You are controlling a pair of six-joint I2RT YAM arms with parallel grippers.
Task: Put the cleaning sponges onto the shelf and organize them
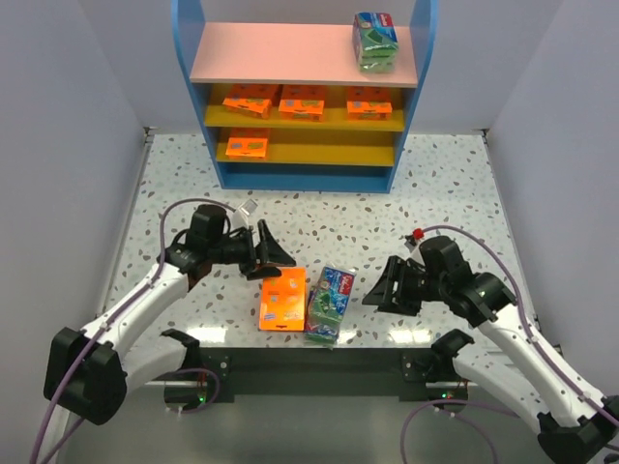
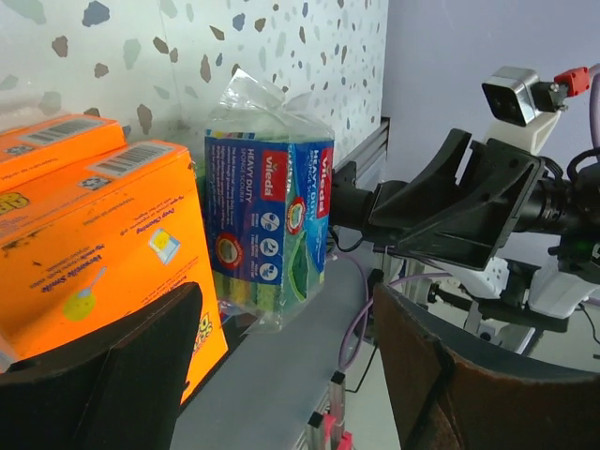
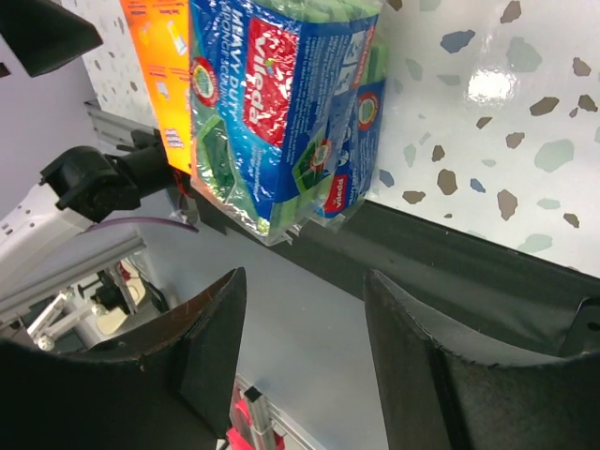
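Observation:
The left gripper will next move back over the orange stack, onto the near edge [image 1: 319, 316] [image 2: 270, 305] of the upper green-and-blue pack, because that pack lies raised on top of another.
The shelf [image 1: 208, 97] stands at the back. A green-and-blue sponge pack [image 1: 375, 41] sits on its pink top board at the right. Three orange packs [image 1: 303, 101] lie on the middle yellow board and one orange pack [image 1: 245, 146] on the lower board. Near the table's front edge, two stacked orange packs [image 1: 282, 298] [image 2: 103, 244] lie beside green-and-blue packs [image 1: 329, 303] [image 2: 267, 220] [image 3: 272, 103]. My left gripper [image 1: 276, 259] [image 2: 286, 309] is open and empty, just behind the orange stack. My right gripper [image 1: 377, 290] [image 3: 302, 281] is open and empty, right of the green-and-blue packs.
The speckled table [image 1: 464, 193] is closed in by grey walls on the left, right and back. A black rail [image 1: 309, 362] runs along its near edge, right by the loose packs. The left side of the pink top board [image 1: 261, 53] is bare.

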